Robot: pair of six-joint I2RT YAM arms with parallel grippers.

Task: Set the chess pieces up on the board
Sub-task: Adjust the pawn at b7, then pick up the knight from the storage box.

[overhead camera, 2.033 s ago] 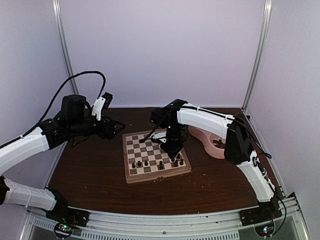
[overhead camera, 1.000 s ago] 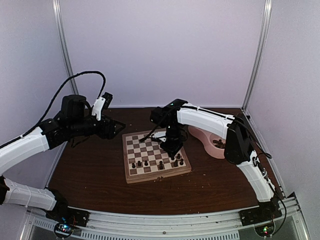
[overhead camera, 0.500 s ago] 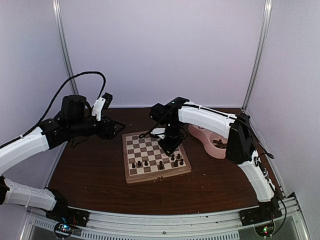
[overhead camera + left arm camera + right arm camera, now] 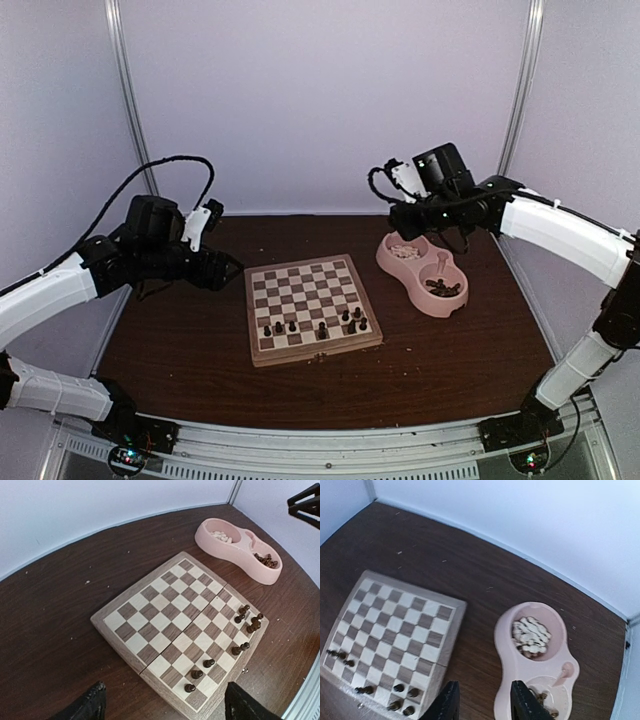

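My right gripper needs to go down and to its right in the top view, to the near cup's dark pieces, because the board's rows have gaps.
The board [image 4: 300, 285] lies mid-table with several dark chess pieces [image 4: 320, 326] standing on its two near rows. From the left wrist view the board [image 4: 165, 605] and those pieces [image 4: 245, 625] lie ahead of my left gripper [image 4: 167, 707], which hovers off the board's left corner, open and empty. My right gripper [image 4: 485, 705] hangs high between the board [image 4: 395, 625] and the pink double bowl [image 4: 502, 645], open with nothing between its fingers. In the top view it [image 4: 397, 220] is above the bowl's far end.
The pink double bowl [image 4: 400, 268] sits right of the board, with cream pieces [image 4: 530, 635] in its far cup and dark pieces [image 4: 542, 697] in its near cup. White walls and metal posts close in the back and sides.
My right arm has lifted off the board's right side and swung back right above the pink bowl, its jaws now apart. The left gripper has dipped slightly and opened a little wider.
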